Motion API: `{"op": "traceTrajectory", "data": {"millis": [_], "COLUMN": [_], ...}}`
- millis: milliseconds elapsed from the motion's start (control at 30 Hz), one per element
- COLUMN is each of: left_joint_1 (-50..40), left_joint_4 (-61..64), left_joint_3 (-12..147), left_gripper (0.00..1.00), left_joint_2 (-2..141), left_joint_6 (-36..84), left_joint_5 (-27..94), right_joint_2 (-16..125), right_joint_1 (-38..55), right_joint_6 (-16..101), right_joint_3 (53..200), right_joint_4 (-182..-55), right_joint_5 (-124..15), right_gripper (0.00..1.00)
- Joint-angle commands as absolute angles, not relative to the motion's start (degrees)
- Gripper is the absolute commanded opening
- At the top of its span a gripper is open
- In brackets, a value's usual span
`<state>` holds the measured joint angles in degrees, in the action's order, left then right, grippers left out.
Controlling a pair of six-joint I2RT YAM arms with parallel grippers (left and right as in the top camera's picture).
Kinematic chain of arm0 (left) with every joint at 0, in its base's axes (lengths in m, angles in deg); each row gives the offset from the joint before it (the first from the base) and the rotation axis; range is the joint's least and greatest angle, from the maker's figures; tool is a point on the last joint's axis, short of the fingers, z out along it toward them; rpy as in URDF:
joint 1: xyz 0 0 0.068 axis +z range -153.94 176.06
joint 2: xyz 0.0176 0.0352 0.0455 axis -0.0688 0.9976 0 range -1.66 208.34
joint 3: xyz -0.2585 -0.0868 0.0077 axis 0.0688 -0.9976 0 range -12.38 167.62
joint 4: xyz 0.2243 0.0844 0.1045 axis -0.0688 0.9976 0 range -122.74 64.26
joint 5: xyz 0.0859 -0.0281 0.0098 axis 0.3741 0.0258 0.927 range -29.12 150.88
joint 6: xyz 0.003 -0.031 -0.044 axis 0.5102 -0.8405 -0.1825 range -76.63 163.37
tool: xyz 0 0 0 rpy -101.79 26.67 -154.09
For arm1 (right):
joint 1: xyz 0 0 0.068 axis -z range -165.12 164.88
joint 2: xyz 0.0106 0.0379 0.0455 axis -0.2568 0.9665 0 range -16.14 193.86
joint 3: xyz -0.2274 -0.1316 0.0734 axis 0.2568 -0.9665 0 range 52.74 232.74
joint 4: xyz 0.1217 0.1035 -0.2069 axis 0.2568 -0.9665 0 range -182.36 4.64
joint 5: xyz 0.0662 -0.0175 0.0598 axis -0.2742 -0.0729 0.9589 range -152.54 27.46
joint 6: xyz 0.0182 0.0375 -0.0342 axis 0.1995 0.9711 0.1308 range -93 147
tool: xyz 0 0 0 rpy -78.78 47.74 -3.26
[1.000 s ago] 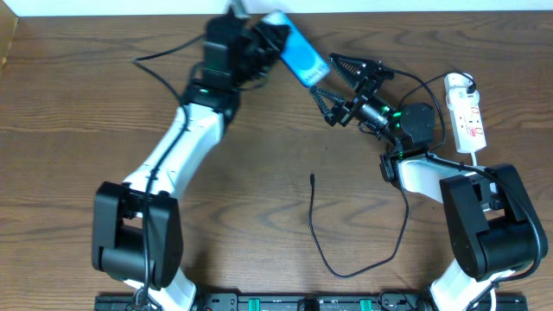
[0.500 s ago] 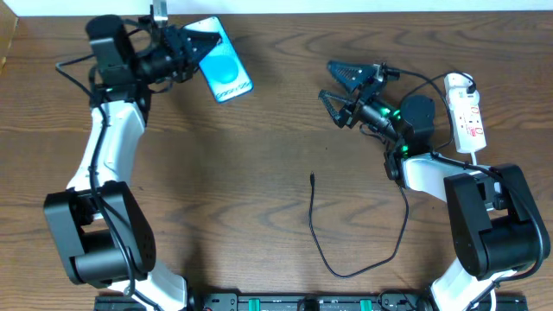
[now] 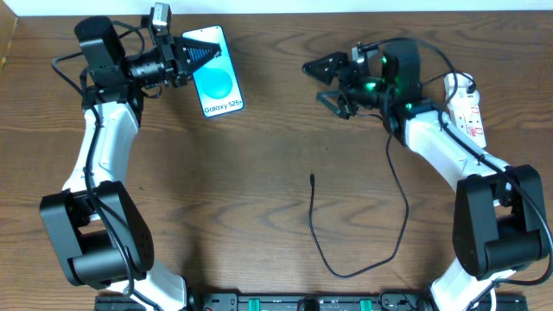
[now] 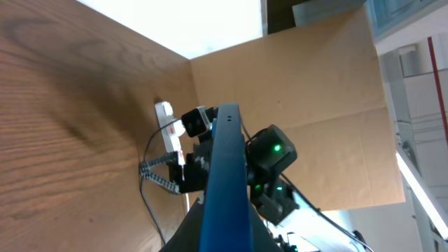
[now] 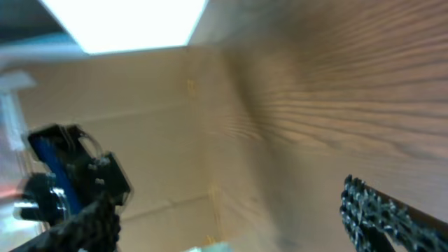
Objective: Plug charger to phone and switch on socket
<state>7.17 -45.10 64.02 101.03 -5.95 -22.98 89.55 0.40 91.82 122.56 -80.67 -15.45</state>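
Note:
My right gripper will next pull its open fingers back, tilt them down and lower them around the charger's loose plug end (image 3: 312, 180), which is below it and closer to my base.
The phone (image 3: 216, 82), blue screen with "Galaxy" lettering facing up, is at the back left, one end in my left gripper (image 3: 195, 55), which is shut on it. In the left wrist view the phone (image 4: 225, 161) is seen edge-on between the jaws. The charger (image 3: 312, 207), a thin black cable, lies mid-table with its plug tip free, looping towards the right. The white socket (image 3: 460, 95) lies at the far right, partly under my right arm. My right gripper (image 3: 324, 85) stands open and empty at the back, right of the phone, its fingers (image 5: 381, 210) wide apart.
A thick black robot cable (image 3: 78, 69) loops by the left arm at the back left. Cardboard walls (image 4: 301, 91) stand beyond the table's left and right edges. Both arm bases sit at the front corners.
My left arm has swung from the back middle to the back left, carrying the phone, whose screen now faces up. The right gripper has lifted and turned at the back right, still open.

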Motion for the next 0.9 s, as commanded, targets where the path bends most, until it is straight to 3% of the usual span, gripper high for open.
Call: {"op": "traceTrajectory", "data": {"millis": [0, 200, 433, 867], "left_joint_1": [7.46, 7.46, 7.46, 7.46], "left_joint_4": [-45.43, -45.43, -45.43, -45.43], "left_joint_3": [64.22, 64.2, 64.22, 64.2], "left_gripper": [0.07, 0.08, 0.07, 0.07], "left_joint_2": [101.12, 101.12, 101.12, 101.12], "left_joint_6": [-5.11, -5.11, -5.09, -5.09], "left_joint_5": [-21.75, -20.49, -20.51, -20.51], "right_joint_2": [89.13, 89.13, 89.15, 89.15], "right_joint_1": [-1.37, -6.83, -16.12, -25.72], "right_joint_6": [75.65, 66.53, 67.84, 74.95], "right_joint_3": [129.77, 134.28, 133.84, 124.64], "right_joint_4": [-95.6, -114.09, -126.73, -132.15], "right_joint_5": [-24.04, -41.06, -55.6, -58.35], "right_gripper": [0.99, 0.99, 0.99, 0.99]}}
